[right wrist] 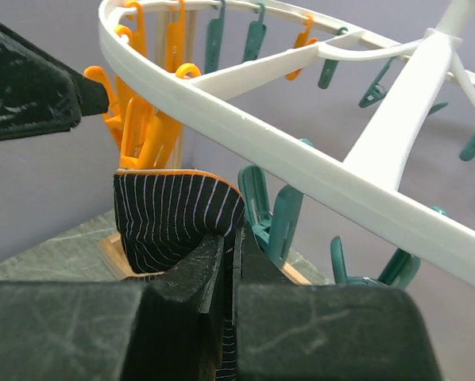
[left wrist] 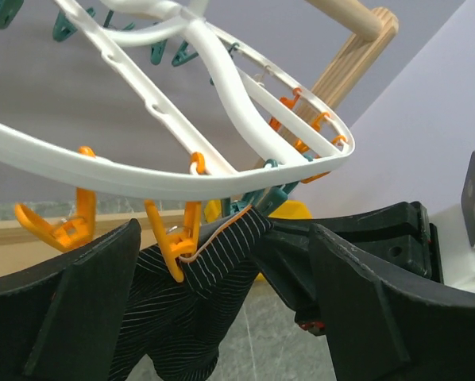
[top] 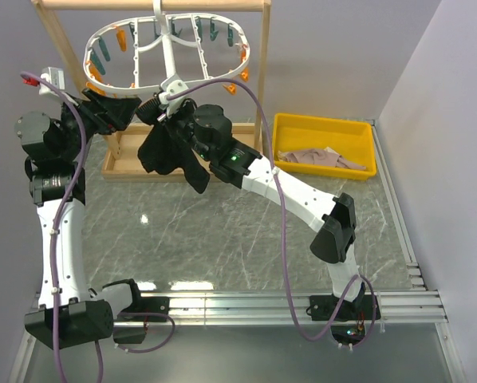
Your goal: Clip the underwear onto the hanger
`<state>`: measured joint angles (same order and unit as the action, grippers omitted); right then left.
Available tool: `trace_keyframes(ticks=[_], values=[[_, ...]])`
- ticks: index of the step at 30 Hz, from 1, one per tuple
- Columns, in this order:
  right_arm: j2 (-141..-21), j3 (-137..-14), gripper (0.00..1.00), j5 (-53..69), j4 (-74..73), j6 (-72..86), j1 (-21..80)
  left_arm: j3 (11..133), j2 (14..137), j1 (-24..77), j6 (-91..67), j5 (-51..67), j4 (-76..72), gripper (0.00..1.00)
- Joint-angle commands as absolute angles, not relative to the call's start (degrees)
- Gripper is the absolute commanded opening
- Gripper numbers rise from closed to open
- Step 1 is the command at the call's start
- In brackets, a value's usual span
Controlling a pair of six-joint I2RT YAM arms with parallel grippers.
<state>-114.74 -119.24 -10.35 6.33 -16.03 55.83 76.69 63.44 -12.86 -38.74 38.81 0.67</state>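
Observation:
I need to move my right gripper gently down and toward the left in the wrist view, then release the underwear's waistband, because the orange peg (left wrist: 174,242) biting it is on that side.
The white oval hanger (top: 167,48) hangs from the wooden frame, ringed with orange and teal pegs. The black striped underwear (top: 171,155) dangles below its near rim. In the left wrist view an orange peg (left wrist: 174,242) bites the waistband of the underwear (left wrist: 186,309). My left gripper (left wrist: 223,238) stands wide open, a finger on either side of that peg and cloth, holding nothing; from above the left gripper (top: 115,112) sits just left of the garment. My right gripper (right wrist: 232,254) is shut on the underwear (right wrist: 174,214) waistband, beside a teal peg (right wrist: 273,218).
The wooden frame (top: 264,72) stands on a board at the back of the table. A yellow bin (top: 326,126) at the back right holds a pinkish-beige cloth (top: 318,157). The grey marble tabletop (top: 222,231) lies between the arms.

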Motion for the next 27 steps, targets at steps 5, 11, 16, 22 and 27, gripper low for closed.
trace_keyframes(ticks=[5,11,16,22,27], values=[[-117.2,-119.9,0.0,-10.1,9.3,-14.1,56.4,76.9,62.8,-13.7,-36.3,37.5,7.7,0.89],[-117.7,-116.9,0.15,-10.5,9.6,-13.4,57.0,75.0,61.5,-13.9,-33.8,35.2,11.1,0.85],[-116.6,-113.7,0.27,-10.5,10.1,-12.8,57.3,72.6,60.3,-14.2,-32.9,34.5,13.0,0.86],[-115.1,-110.7,0.41,-9.0,9.5,-11.1,57.4,69.5,59.5,-14.5,-30.9,32.9,15.3,0.87],[-112.9,-107.3,0.51,-2.5,8.5,-9.1,57.4,67.0,59.8,-15.0,-29.5,30.6,16.9,0.88]])
